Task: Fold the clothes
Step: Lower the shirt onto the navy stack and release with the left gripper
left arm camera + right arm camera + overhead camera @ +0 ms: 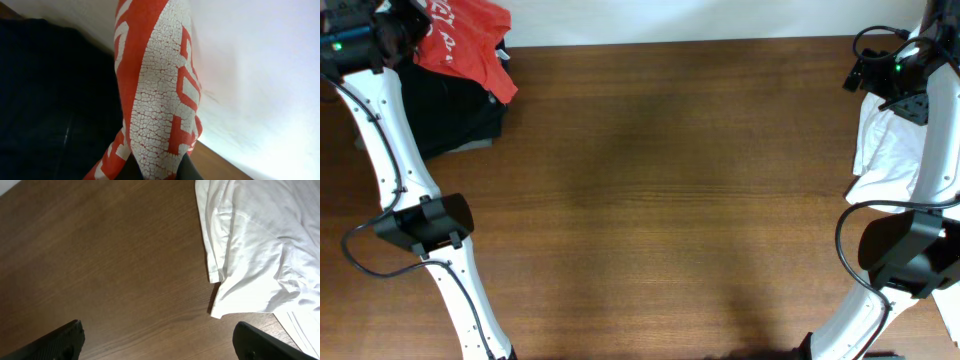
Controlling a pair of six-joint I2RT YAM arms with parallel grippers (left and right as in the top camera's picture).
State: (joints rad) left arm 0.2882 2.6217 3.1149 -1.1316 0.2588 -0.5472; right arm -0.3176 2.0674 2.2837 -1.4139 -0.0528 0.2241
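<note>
Next, my left gripper needs to move down and back to release the red-orange T-shirt onto the black pile, since that pile lies below and back of the gripper.
The red-orange T-shirt with white lettering hangs at the far left corner, over a black garment pile. My left gripper is shut on it; in the left wrist view the cracked white print of the shirt fills the space between the fingers. My right gripper is at the far right, open and empty, with its fingers wide apart above bare wood beside a white garment.
The black pile lies under the shirt at the far left and shows dark in the left wrist view. A white cloth pile lies at the right edge. The brown table spans the middle.
</note>
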